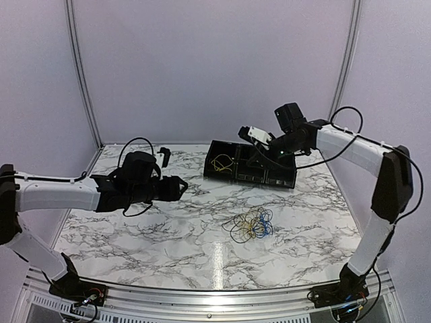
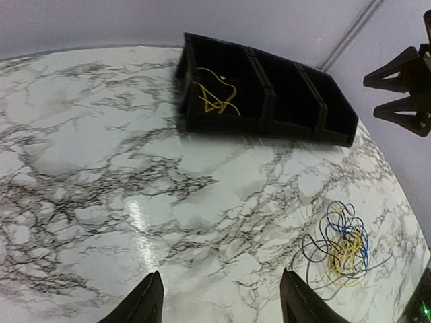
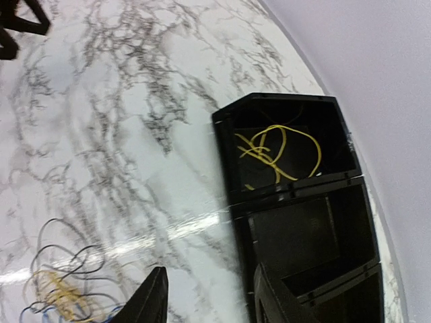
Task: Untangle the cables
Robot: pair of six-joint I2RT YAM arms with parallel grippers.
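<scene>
I will bring my right gripper back from the tray (image 1: 250, 179) and down onto the tangle's yellow cables, because yellow, black and blue cables lie crossed together.
A tangle of yellow, black and blue cables (image 1: 250, 224) lies on the marble table, right of centre. It also shows in the left wrist view (image 2: 340, 245) and at the bottom left of the right wrist view (image 3: 60, 291). A separate yellow cable (image 1: 222, 162) lies in the left compartment of a black tray (image 1: 250, 179); it also shows in both wrist views (image 2: 215, 97) (image 3: 279, 155). My left gripper (image 1: 183, 188) (image 2: 222, 301) is open and empty, above the table, left of the tangle. My right gripper (image 1: 258, 137) (image 3: 210, 297) is open and empty, above the tray's near edge.
The black tray (image 2: 269, 125) (image 3: 296, 187) has three compartments and stands at the back of the table; the other two hold nothing that I can see. Purple walls close the back and sides. The marble table (image 1: 135, 229) ends in a metal rail at the front.
</scene>
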